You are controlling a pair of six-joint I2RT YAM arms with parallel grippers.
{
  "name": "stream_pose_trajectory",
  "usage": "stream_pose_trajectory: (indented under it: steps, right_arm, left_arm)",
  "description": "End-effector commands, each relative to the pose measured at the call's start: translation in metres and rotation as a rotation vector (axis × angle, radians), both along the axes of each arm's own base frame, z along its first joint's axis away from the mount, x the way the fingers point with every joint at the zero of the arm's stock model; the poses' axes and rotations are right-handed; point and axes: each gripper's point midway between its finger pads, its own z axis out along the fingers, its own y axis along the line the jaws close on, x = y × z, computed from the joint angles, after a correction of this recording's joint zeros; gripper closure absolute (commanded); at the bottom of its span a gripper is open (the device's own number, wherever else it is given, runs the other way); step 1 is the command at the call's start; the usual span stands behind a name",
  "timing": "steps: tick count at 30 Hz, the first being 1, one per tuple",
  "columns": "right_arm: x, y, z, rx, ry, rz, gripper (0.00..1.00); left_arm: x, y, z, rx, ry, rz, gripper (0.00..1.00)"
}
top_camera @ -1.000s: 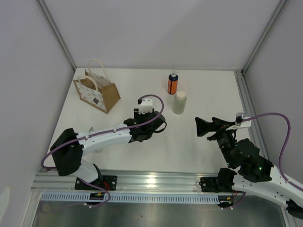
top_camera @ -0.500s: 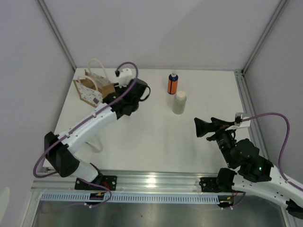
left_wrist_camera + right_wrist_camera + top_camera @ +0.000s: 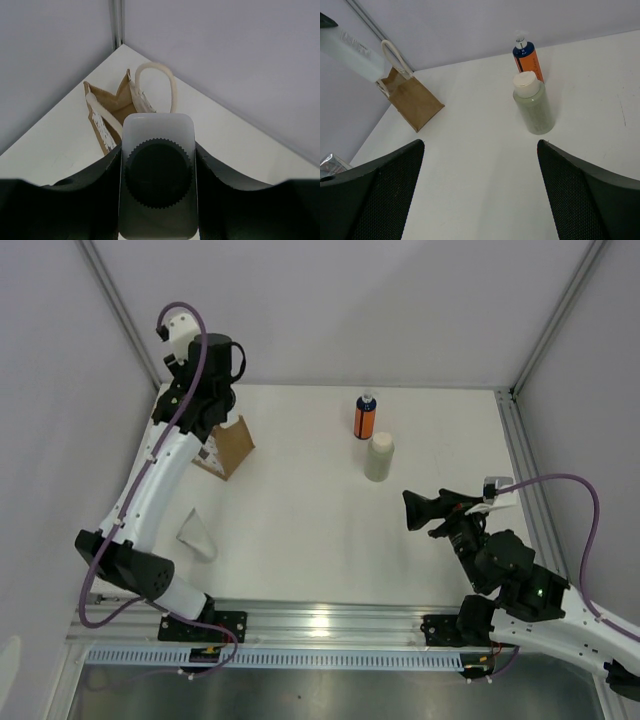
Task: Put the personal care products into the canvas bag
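Note:
The bottle comes down, moving to the left in the top view, and my left gripper releases it inside the bag next, since the bag's brown opening gapes between the handles.
My left gripper [image 3: 157, 150] is shut on a white bottle with a dark ribbed cap [image 3: 157, 177], held in the air above the canvas bag [image 3: 116, 107]. The bag's brown mouth is open below, with one cream handle [image 3: 156, 82] standing up. From above, the raised left arm [image 3: 203, 400] covers most of the bag [image 3: 233, 446]. The orange bottle with a blue cap [image 3: 365, 416] and the cream-white cylinder [image 3: 379, 457] stand at the back centre. My right gripper [image 3: 480, 142] is open with nothing in it, held high above the table and pointing at those two bottles [image 3: 534, 105].
A small silvery-white packet [image 3: 195, 531] lies on the table at the near left. White walls with metal corner posts [image 3: 128, 320] close in the back and sides. An aluminium rail [image 3: 330, 625] runs along the near edge.
The left arm has swung from the table's middle up to the back left corner, carrying the white bottle over the bag. The right gripper has drifted slightly left, still open.

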Motion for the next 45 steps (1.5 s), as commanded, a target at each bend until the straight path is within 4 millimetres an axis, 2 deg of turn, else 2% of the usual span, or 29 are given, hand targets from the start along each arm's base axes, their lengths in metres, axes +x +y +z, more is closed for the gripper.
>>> stream_pose_trajectory:
  steps: [1, 4, 6, 7, 8, 9, 20, 24, 28, 31, 32, 34, 36, 38, 40, 45]
  right_arm:
    - [0.001, 0.005, 0.006, 0.028, -0.009, 0.007, 0.01]
    - [0.001, 0.006, 0.005, 0.022, -0.007, 0.011, 0.01]
    - [0.0, 0.008, 0.006, 0.023, -0.008, 0.019, 0.01]
    - [0.0, 0.008, 0.006, 0.023, -0.008, 0.021, 0.01]
    - [0.0, 0.008, 0.006, 0.022, -0.008, 0.021, 0.01]
    - [0.0, 0.008, 0.006, 0.02, -0.009, 0.02, 0.01]
    - [0.0, 0.015, 0.004, 0.011, -0.003, 0.045, 0.01]
    - [0.0, 0.018, 0.003, 0.002, 0.003, 0.054, 0.01]
    - [-0.002, 0.021, 0.003, 0.011, 0.005, 0.075, 0.01]
    - [-0.004, 0.025, 0.004, 0.018, 0.006, 0.095, 0.01]
    - [-0.005, 0.026, 0.004, 0.024, 0.007, 0.105, 0.01]
    - [-0.005, 0.027, 0.005, 0.024, 0.007, 0.107, 0.01]
    - [-0.004, 0.026, 0.003, 0.017, 0.008, 0.096, 0.01]
    - [-0.002, 0.024, 0.002, 0.012, 0.009, 0.084, 0.01]
    - [-0.002, 0.025, 0.001, 0.009, 0.01, 0.085, 0.01]
    - [-0.003, 0.03, 0.001, 0.009, 0.012, 0.105, 0.01]
  left_arm:
    - [0.018, 0.016, 0.069, -0.048, -0.196, 0.039, 1.0]
    - [0.032, 0.034, 0.075, -0.054, -0.209, 0.064, 1.0]
    - [0.044, 0.046, 0.072, -0.039, -0.204, 0.076, 1.0]
    - [0.047, 0.054, 0.084, -0.037, -0.233, 0.089, 1.0]
    - [0.057, 0.056, 0.077, -0.026, -0.217, 0.094, 1.0]
    - [0.058, 0.064, 0.092, -0.024, -0.246, 0.103, 1.0]
    - [0.101, 0.094, 0.068, -0.009, -0.222, 0.123, 1.0]
    - [0.11, 0.103, 0.051, -0.035, -0.199, 0.148, 1.0]
    - [0.113, 0.112, 0.015, -0.038, -0.111, 0.19, 1.0]
    - [0.112, 0.119, 0.002, -0.03, -0.083, 0.211, 1.0]
    - [0.112, 0.12, 0.004, -0.034, -0.098, 0.212, 1.0]
    - [0.113, 0.124, -0.01, -0.033, -0.08, 0.215, 1.0]
    - [0.121, 0.121, -0.017, -0.067, -0.087, 0.174, 1.0]
    - [0.121, 0.136, -0.024, -0.096, -0.086, 0.201, 1.0]
    - [0.125, 0.142, -0.029, -0.09, -0.084, 0.203, 1.0]
    - [0.136, 0.142, -0.042, -0.08, -0.077, 0.176, 1.0]
